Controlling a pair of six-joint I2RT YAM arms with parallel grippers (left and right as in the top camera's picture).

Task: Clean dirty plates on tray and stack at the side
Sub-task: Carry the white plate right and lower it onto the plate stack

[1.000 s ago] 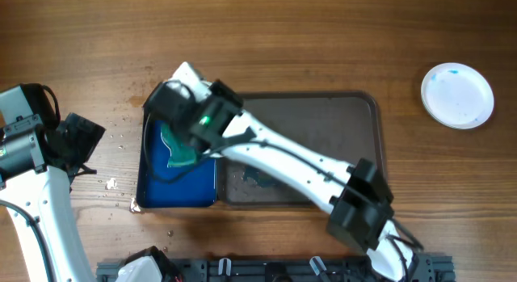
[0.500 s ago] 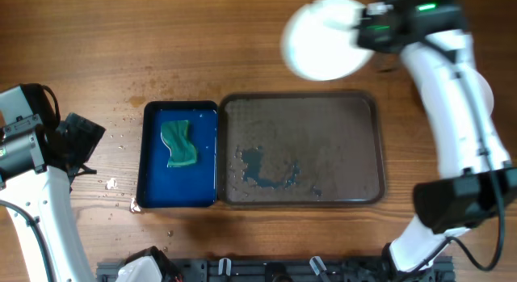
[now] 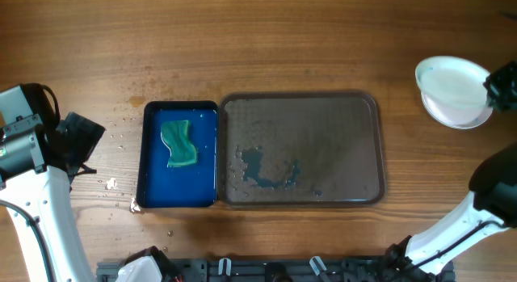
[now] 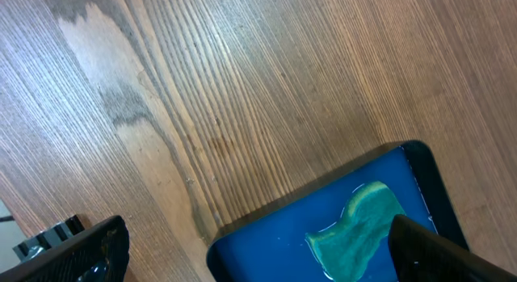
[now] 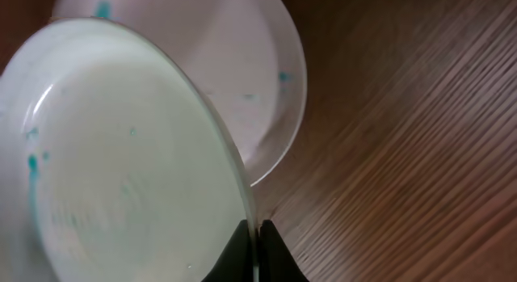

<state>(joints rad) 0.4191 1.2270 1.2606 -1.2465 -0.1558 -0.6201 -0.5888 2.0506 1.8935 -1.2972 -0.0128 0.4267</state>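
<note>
The held plate still hangs tilted, so I next need to lower my right gripper, lay the held plate flat onto the lying white plate [image 3: 461,117] [image 5: 252,82] and let go of the held plate's rim.
My right gripper [image 5: 254,248] is shut on the rim of a white plate [image 5: 121,169] with faint blue specks. I hold it tilted just above a second white plate [image 5: 234,64] lying on the wood. In the overhead view the held plate [image 3: 452,82] overlaps the lying plate [image 3: 464,119] at the far right, with the right gripper [image 3: 497,92] at the frame edge. The dark tray [image 3: 339,136] in the middle holds no plate, only a bluish wet smear [image 3: 266,169]. My left gripper [image 4: 254,250] is open and empty. A third plate is not in view.
A blue tray [image 3: 202,181] lies against the dark tray's left side with a green sponge [image 3: 179,145] in it. The left wrist view shows the blue tray [image 4: 275,250] and the sponge [image 4: 355,229] below my open fingers. Small drops of water lie on the wood left of the blue tray.
The right arm left the blue tray, leaving the sponge there, then carried a white plate to the far right over the lying plate. The left arm has not moved.
</note>
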